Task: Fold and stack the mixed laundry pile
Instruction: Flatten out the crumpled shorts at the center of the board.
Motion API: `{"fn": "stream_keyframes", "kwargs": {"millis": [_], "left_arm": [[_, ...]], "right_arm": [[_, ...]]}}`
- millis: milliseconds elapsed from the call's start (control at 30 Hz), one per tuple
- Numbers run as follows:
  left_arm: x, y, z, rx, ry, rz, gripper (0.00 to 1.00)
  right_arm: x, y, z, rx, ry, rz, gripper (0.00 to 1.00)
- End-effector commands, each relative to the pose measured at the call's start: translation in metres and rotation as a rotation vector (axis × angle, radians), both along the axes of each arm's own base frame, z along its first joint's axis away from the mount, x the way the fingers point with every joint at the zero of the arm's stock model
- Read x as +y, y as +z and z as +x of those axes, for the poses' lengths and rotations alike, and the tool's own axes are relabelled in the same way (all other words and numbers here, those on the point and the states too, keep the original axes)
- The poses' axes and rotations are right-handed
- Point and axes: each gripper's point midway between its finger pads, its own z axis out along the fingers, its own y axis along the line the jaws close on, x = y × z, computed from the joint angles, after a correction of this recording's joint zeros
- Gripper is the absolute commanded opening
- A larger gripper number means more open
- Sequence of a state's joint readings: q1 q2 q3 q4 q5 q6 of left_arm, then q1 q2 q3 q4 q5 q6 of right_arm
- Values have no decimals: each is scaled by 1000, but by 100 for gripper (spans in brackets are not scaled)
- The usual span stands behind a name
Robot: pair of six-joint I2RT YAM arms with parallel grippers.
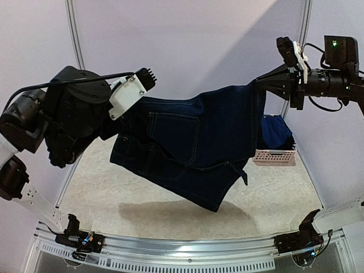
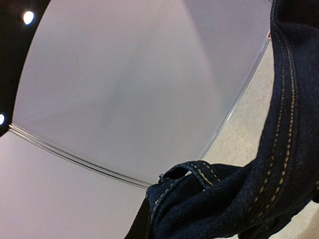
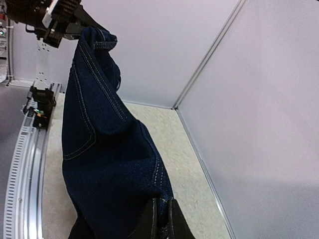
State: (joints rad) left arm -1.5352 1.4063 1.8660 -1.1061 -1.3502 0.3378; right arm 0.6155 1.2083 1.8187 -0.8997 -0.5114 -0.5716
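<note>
The piece hangs stretched above bare table. My left gripper will next move outward and down to release its denim corner by the far part of the tabletop.
A dark navy denim piece [image 1: 193,142] hangs stretched in the air between both arms, its lower edge sagging toward the table. My left gripper [image 1: 119,122] is shut on its left top corner; in the left wrist view bunched denim with yellow stitching [image 2: 214,199] fills the jaws and hides the fingers. My right gripper [image 1: 260,85] is shut on the right top corner, and its two dark fingers [image 3: 150,221] pinch a seam of the denim [image 3: 109,164]. The left gripper [image 3: 70,25] also shows far off in the right wrist view. More laundry, a blue garment [image 1: 277,133], lies in a basket.
A small pink perforated basket [image 1: 274,157] stands at the right back of the beige table [image 1: 102,187], under the right arm. White walls close in the back and right side. A metal rail [image 1: 187,247] with both arm bases runs along the near edge.
</note>
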Motion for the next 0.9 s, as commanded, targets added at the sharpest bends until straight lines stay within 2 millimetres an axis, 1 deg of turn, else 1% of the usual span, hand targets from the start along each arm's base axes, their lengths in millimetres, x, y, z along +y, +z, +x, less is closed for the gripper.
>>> {"fn": "stream_keyframes", "kwargs": {"millis": [0,67,133,233,367,467,500,633,700,800,867], "left_arm": [[2,33,-20,-145,148,8,0],[-2,33,-23,-108,168,-9,0],[6,35,-21,-82,198,-98,0],[28,28,-11,-76,265,-180,0],[55,14,0,-76,353,-237,0],[62,1,9,-2,424,-195,0],[65,0,12,9,445,-193,0],[62,10,18,-41,437,-100,0],[59,17,26,-71,429,-67,0],[53,38,42,-127,385,-121,0],[54,53,58,-158,385,-144,0]], "right_arm": [[-1,11,-30,75,118,43,0],[-4,15,-35,75,128,51,0],[-6,14,-36,76,120,53,0],[-6,1,-24,88,72,33,0],[-4,-22,-1,114,-11,10,0],[-2,-33,11,135,-49,4,0],[-2,-35,13,143,-55,4,0],[4,-39,20,170,-57,13,0],[6,-40,24,176,-60,19,0],[8,-41,29,188,-70,26,0],[9,-43,30,199,-75,29,0]]}}
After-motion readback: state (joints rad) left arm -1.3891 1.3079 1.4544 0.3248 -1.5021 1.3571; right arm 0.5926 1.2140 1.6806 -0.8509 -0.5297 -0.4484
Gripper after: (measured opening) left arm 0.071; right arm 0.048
